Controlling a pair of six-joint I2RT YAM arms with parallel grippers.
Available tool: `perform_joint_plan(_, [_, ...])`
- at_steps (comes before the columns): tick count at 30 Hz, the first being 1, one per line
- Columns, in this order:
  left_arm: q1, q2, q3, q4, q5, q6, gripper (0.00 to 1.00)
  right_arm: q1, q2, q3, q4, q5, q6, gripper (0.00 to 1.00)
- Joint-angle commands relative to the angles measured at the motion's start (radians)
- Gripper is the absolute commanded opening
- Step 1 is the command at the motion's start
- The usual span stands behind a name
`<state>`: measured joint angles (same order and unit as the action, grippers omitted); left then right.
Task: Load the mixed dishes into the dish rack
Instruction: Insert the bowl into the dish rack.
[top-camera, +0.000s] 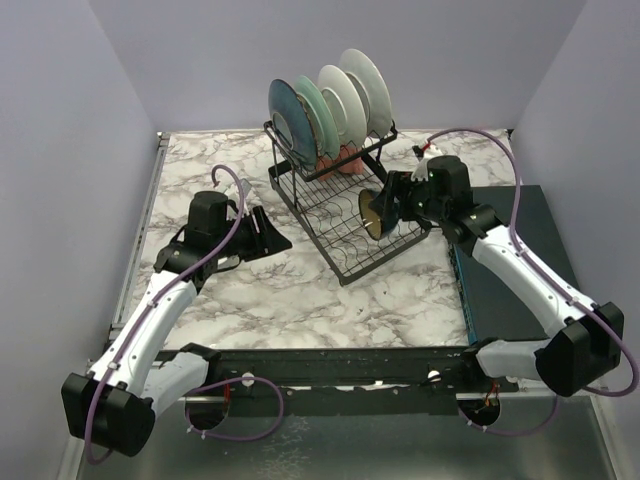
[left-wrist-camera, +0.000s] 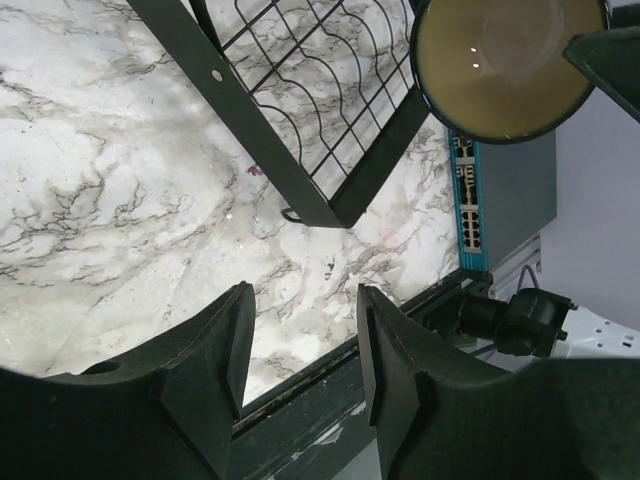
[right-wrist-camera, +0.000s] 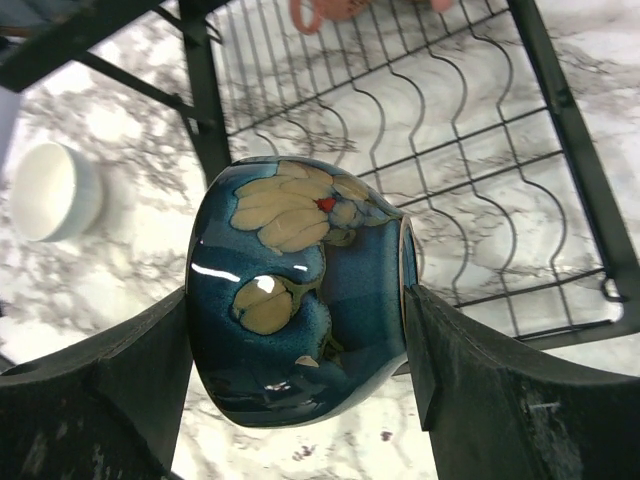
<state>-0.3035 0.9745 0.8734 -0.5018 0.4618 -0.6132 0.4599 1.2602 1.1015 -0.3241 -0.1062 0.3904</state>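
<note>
The wires at the lower tray's corner (top-camera: 408, 232) (right-wrist-camera: 560, 275) beside the dark teal slab are bare, so next my right gripper should carry the bowl down and toward the slab, onto that corner, and let it go.
The black wire dish rack (top-camera: 345, 225) stands at the table's back middle. Its upper basket holds several upright plates: dark teal-blue (top-camera: 290, 112), pale green (top-camera: 314, 108) and white ones (top-camera: 362, 88). Two pink mugs (top-camera: 340, 160) sit under them. My right gripper (right-wrist-camera: 300, 330) is shut on the dark blue bowl (right-wrist-camera: 295, 290) with a tan inside (left-wrist-camera: 495, 65), held on its side above the rack's lower tray (right-wrist-camera: 440, 150). A white bowl (right-wrist-camera: 52, 190) sits on the table beside the rack. My left gripper (left-wrist-camera: 305, 345) is open and empty, left of the rack.
A dark teal flat slab (top-camera: 520, 270) lies at the right under my right arm. The rack's corner (left-wrist-camera: 340, 205) lies ahead of my left fingers. Lavender walls close in the back and sides.
</note>
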Motion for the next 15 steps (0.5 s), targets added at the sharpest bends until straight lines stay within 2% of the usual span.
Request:
perform_joint_plan(1, [-0.003,0.028,0.02,0.0,-0.007,0.05,0.5,-0.03,0.053,0.085,-0.011,-0.031,-0.108,0.23])
perform_joint_plan(8, [-0.003,0.049,-0.013,0.055,0.028,0.052,0.49,-0.053,0.13,0.149,-0.046,-0.001,-0.207,0.14])
perform_joint_plan(12, [-0.003,0.067,-0.045,0.101,0.056,0.037,0.48,-0.083,0.166,0.162,-0.04,0.008,-0.262,0.0])
perform_joint_plan(15, [-0.002,0.068,-0.049,0.101,0.076,0.044,0.47,-0.107,0.199,0.168,-0.031,0.0,-0.293,0.0])
